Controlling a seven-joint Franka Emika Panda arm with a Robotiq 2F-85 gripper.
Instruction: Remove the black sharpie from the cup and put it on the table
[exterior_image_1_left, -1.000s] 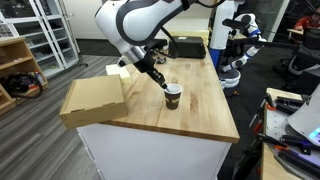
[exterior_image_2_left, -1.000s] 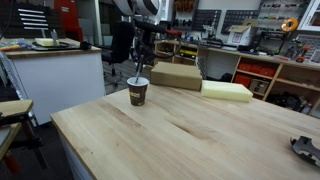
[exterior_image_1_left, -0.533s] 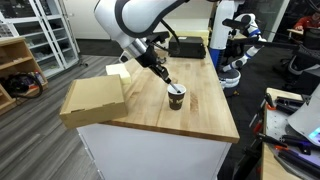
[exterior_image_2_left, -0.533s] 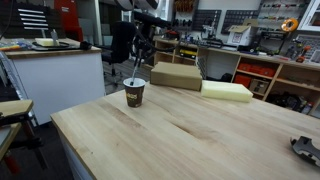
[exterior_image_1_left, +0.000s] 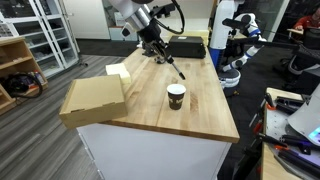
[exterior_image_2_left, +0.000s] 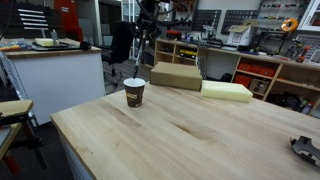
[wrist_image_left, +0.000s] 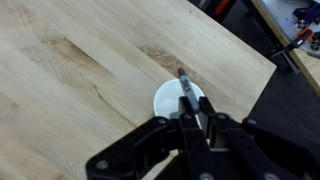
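Bare tabletop lies beside the cup below my gripper, so it should next leave the cup, turn and lower to release the black sharpie (exterior_image_1_left: 174, 68).
The cup (exterior_image_1_left: 176, 96) stands upright on the wooden table (exterior_image_1_left: 205, 118), dark brown with a white rim; it shows in both exterior views (exterior_image_2_left: 134, 92). My gripper (exterior_image_1_left: 157, 48) is raised well above and behind the cup, shut on the black sharpie (exterior_image_1_left: 174, 68), which slants down from the jaws, clear of the cup. In the wrist view the sharpie (wrist_image_left: 187, 90) sticks out from the shut gripper (wrist_image_left: 198, 125) over the cup's white open mouth (wrist_image_left: 168, 100), with the table (wrist_image_left: 80, 70) below.
A cardboard box (exterior_image_1_left: 95, 98) lies at the table's corner, also in an exterior view (exterior_image_2_left: 175, 75), beside a pale foam pad (exterior_image_2_left: 226, 90). A black box (exterior_image_1_left: 187, 47) sits at the far end. A small dark object (exterior_image_2_left: 305, 148) lies near an edge.
My gripper has risen and drawn back from the cup, pulling the black sharpie out of it. The cup stays in place.
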